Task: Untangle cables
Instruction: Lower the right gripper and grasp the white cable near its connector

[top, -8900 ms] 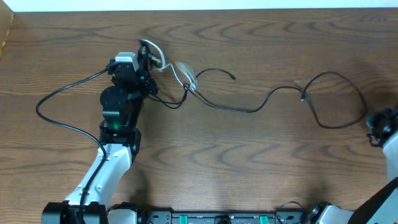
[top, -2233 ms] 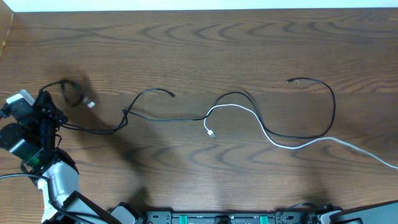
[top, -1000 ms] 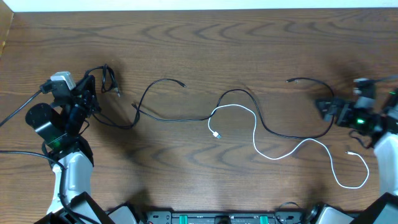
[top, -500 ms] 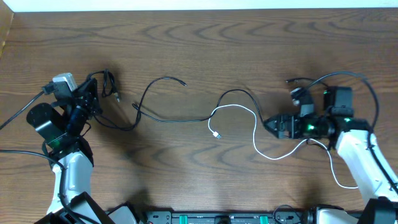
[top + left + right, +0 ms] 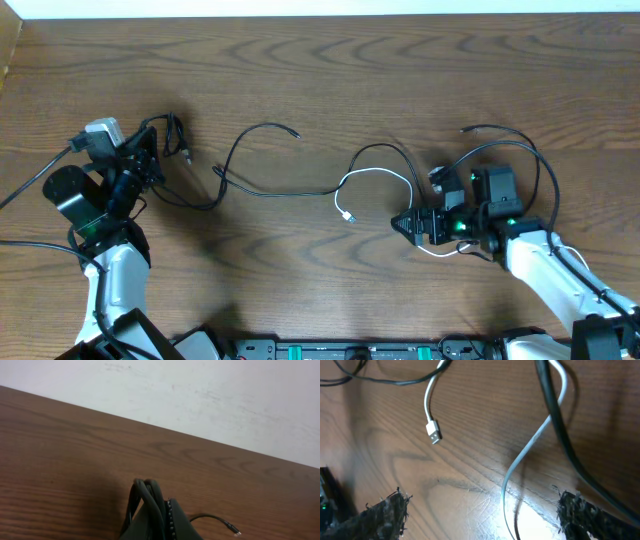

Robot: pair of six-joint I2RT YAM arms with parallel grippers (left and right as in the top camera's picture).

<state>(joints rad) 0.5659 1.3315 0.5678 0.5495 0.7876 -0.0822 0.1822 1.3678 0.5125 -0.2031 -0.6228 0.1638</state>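
Note:
My right gripper moves down onto the white cable [image 5: 380, 172] beside the black one next and closes. That part of the white cable already runs between the gripper's spread fingers.
My left gripper [image 5: 152, 150] at the table's left is shut on a bunched loop of black cable [image 5: 172, 133]. In the left wrist view the loop [image 5: 145, 497] sticks up from the closed jaws of that gripper [image 5: 162, 520], and a small plug end [image 5: 231, 530] lies beyond. The black cable [image 5: 262, 190] trails right across the table to mid-table. A white cable [image 5: 380, 172] crosses it, its plug [image 5: 347, 216] lying free. My right gripper [image 5: 408, 226] stands open low over the white cable. In the right wrist view, that cable [image 5: 512, 472] runs between the spread fingers [image 5: 385, 515] of the right gripper [image 5: 482, 507], untouched.
Another black loop [image 5: 525, 145] curves round behind the right arm, ending at a plug [image 5: 465, 129]. A black cable [image 5: 559, 425] lies beside the white one near the right finger. The table's far edge meets a white wall [image 5: 200, 395].
My right arm has swept left from the table's right edge to the white cable at centre-right. The left gripper and its cable loop have stayed put over the last second.

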